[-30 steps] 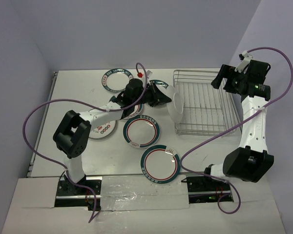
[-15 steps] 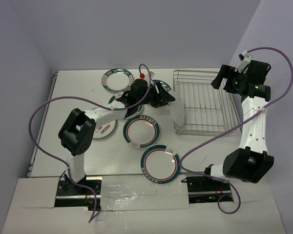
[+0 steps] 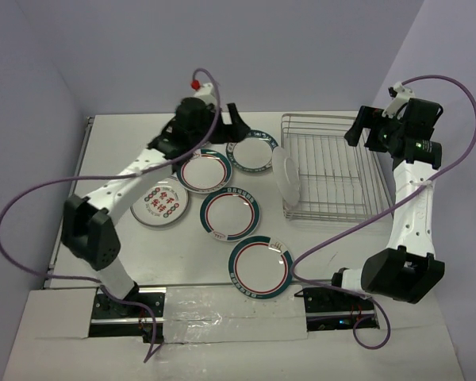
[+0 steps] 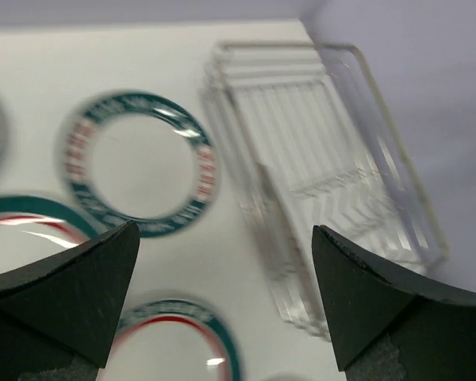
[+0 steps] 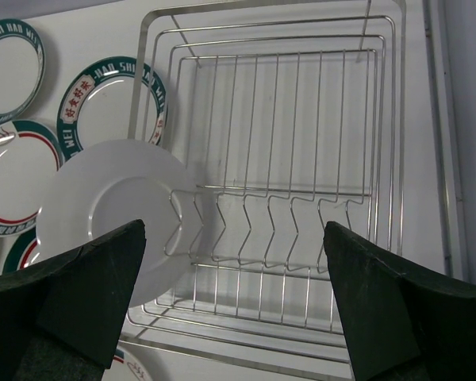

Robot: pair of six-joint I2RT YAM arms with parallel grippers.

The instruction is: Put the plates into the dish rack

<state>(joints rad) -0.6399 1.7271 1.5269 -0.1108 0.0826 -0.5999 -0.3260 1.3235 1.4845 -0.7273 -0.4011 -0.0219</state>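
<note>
I will bring my left gripper back, down and to the left in the top view, onto the near rim of the red-lettered plate, because the bare tabletop there leaves room for my fingers.
A white plate [image 3: 285, 178] stands on edge in the left end of the wire dish rack [image 3: 333, 168], its plain underside [image 5: 115, 216] facing right and nothing holding it. My left gripper [image 3: 232, 125] is open and empty, raised over the table left of the rack; its blurred wrist view shows a green-rimmed plate [image 4: 139, 163] and the rack [image 4: 333, 151] below the gripper [image 4: 225, 234]. My right gripper [image 3: 357, 127] hangs open and empty above the rack [image 5: 301, 159]. Several plates lie flat on the table: green-rimmed plates [image 3: 252, 151], [image 3: 204, 171], [image 3: 231, 213], [image 3: 260, 266] and a grey-rimmed plate [image 3: 160, 202].
The rack sits near the table's right edge [image 3: 381, 171]. A purple cable [image 3: 333, 230] runs across the table just in front of the rack. The left arm's links [image 3: 127, 178] pass over the plates at the back left.
My left gripper opened and let go of the white plate, which stays standing in the rack's left end. The left arm then pulled back, up and to the left. The right arm stayed put.
</note>
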